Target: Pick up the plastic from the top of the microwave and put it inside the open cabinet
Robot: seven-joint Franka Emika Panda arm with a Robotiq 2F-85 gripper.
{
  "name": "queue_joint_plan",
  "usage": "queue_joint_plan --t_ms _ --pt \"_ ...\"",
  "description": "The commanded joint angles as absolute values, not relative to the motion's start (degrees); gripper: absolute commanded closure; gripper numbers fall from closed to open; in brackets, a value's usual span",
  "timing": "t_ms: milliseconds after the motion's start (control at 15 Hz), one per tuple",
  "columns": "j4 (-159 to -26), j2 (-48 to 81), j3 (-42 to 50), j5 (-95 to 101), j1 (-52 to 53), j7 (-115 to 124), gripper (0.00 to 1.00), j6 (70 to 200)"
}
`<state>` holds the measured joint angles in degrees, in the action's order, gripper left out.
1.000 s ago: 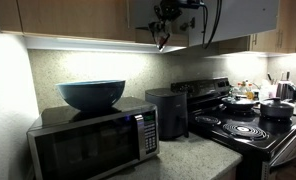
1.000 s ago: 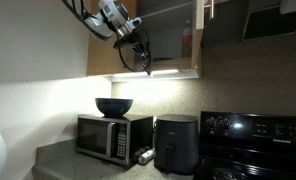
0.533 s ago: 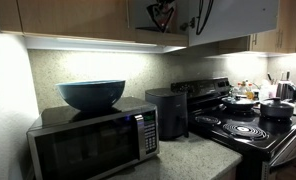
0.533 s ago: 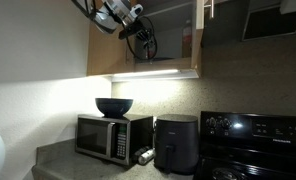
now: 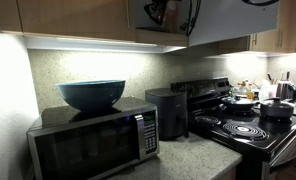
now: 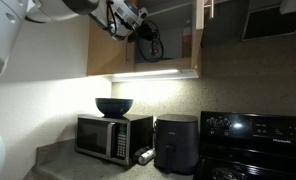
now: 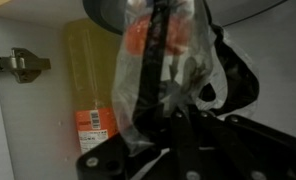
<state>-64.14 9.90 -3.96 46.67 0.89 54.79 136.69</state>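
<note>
I should lower my gripper a little and push it outward into the open cabinet's interior (image 6: pixel 168 46) to let go of the plastic, because the wrapper is still hanging near the opening.
My gripper (image 7: pixel 181 113) is shut on the plastic (image 7: pixel 146 70), a crumpled clear-white wrapper with red and black print that hangs around the fingers. In both exterior views the gripper (image 5: pixel 156 12) (image 6: pixel 146 36) is up at the opening of the brown wooden cabinet (image 6: pixel 173 68), with the wrapper barely visible at its tip. The wrist view looks into the pale cabinet interior. The silver-and-black microwave (image 5: pixel 93 145) (image 6: pixel 113 135) stands far below on the counter.
A yellow bottle with an orange label (image 7: pixel 90 80) stands inside the cabinet behind the plastic, and a hinge (image 7: pixel 23 65) is at left. A red item (image 6: pixel 186 38) is in the cabinet. A dark-blue bowl (image 5: pixel 91 94) sits on the microwave, beside a black appliance (image 5: pixel 168 112) and stove (image 5: pixel 250 128).
The gripper has risen from below the cabinet's bottom edge and moved into its opening, carrying the plastic. Nothing else moved.
</note>
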Motion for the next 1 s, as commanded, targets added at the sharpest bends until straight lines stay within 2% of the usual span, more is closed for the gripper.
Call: queue_joint_plan --t_ms 0,400,467,600,933 --pt "-54.0 17.9 -3.2 49.8 1.7 58.3 0.95 138.2" --pt "-46.8 24.4 -4.8 45.1 1.3 54.2 0.96 133.9" --pt "-46.2 24.9 -5.2 44.5 1.2 53.8 0.71 133.6" --pt "-44.9 25.5 -5.4 44.4 1.4 53.9 0.69 132.4" --pt "-44.1 24.1 -6.0 45.5 2.1 53.7 0.39 130.4"
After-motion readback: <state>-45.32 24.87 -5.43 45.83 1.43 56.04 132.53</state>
